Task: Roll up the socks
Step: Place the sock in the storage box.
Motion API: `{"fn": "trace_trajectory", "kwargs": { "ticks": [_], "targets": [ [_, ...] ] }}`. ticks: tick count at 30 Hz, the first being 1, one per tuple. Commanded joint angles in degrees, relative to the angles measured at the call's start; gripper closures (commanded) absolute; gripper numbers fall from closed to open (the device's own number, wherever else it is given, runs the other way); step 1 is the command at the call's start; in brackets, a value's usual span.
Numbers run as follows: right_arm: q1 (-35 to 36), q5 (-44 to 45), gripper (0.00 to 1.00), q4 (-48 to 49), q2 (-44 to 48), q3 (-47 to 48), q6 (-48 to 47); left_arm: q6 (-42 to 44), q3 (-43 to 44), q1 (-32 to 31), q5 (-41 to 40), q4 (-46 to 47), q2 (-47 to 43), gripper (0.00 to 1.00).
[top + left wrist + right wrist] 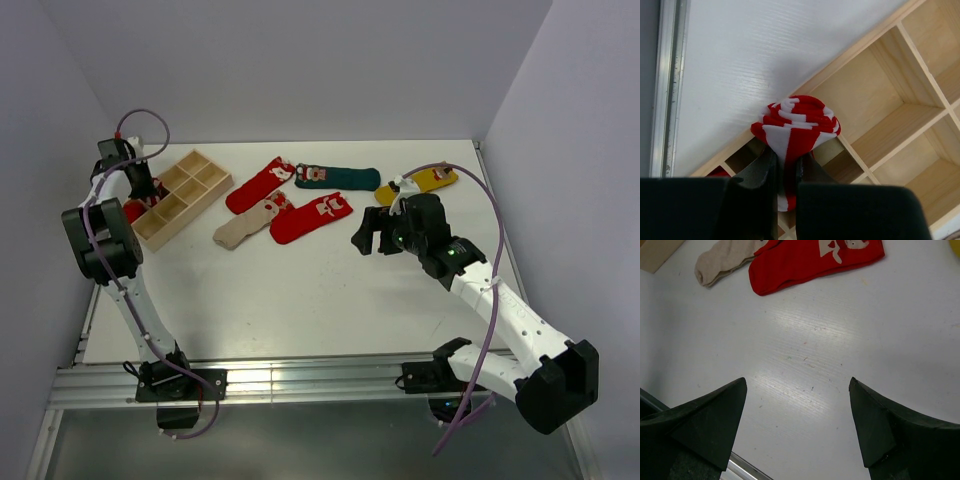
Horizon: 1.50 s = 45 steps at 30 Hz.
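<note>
My left gripper needs to lower the rolled striped sock [797, 120] into the open section of the tray, next to the section that holds something red, and then open.
A rolled red-and-white striped sock [797, 120] is pinched in my left gripper [787, 162], which is shut on it just above the near-left compartments of the wooden divider tray [890, 100]. In the top view that left gripper [143, 195] sits at the tray's left end. Several socks lie flat mid-table: a red one [258, 185], a dark green one [340, 178], a beige one [245, 227], another red one [310, 218] and a mustard yellow one [425, 183]. My right gripper [797, 382] hangs open over bare table, to the right of the beige sock [722, 262] and red sock [805, 262].
The wooden tray [185, 195] lies diagonally at the back left. Something red [720, 172] shows in one of its compartments beside my left fingers. The table's aluminium front rail [300, 380] runs along the near edge. Grey walls close in the left, back and right.
</note>
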<state>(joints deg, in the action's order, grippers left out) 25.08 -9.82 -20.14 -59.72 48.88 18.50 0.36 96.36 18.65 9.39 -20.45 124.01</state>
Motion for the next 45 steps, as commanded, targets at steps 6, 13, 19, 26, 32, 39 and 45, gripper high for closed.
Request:
{"fn": "trace_trajectory", "kwargs": {
  "ticks": [6,13,19,26,32,39,45],
  "targets": [
    [-0.74,0.24,0.10,2.39,-0.92,1.13,-0.92,0.08,3.93,-1.42,-12.45,-13.48,8.09,1.00],
    [-0.74,-0.11,0.11,2.39,-1.18,0.86,-1.01,0.08,7.26,-3.19,-12.46,-19.00,11.95,1.00],
    [-0.74,-0.37,0.11,2.91,-1.01,0.42,-1.01,0.08,8.93,-3.27,-11.32,-22.44,13.28,1.00],
    [-0.74,-0.11,0.11,2.21,-0.39,0.34,-1.19,-1.92,5.25,-3.19,-9.91,-17.53,7.23,0.72],
    [-0.74,-0.46,0.11,2.47,0.05,0.07,-1.01,-2.64,7.35,-3.27,-10.97,-16.29,2.65,0.57],
    [-0.82,-0.37,0.13,1.86,0.31,0.60,-1.63,-5.10,10.69,-3.27,-9.91,-16.47,-0.69,0.50],
    [-0.82,1.03,0.13,1.86,1.89,0.07,-1.36,-8.62,12.80,-3.27,-11.05,-16.47,-3.41,0.44]
  ]
}}
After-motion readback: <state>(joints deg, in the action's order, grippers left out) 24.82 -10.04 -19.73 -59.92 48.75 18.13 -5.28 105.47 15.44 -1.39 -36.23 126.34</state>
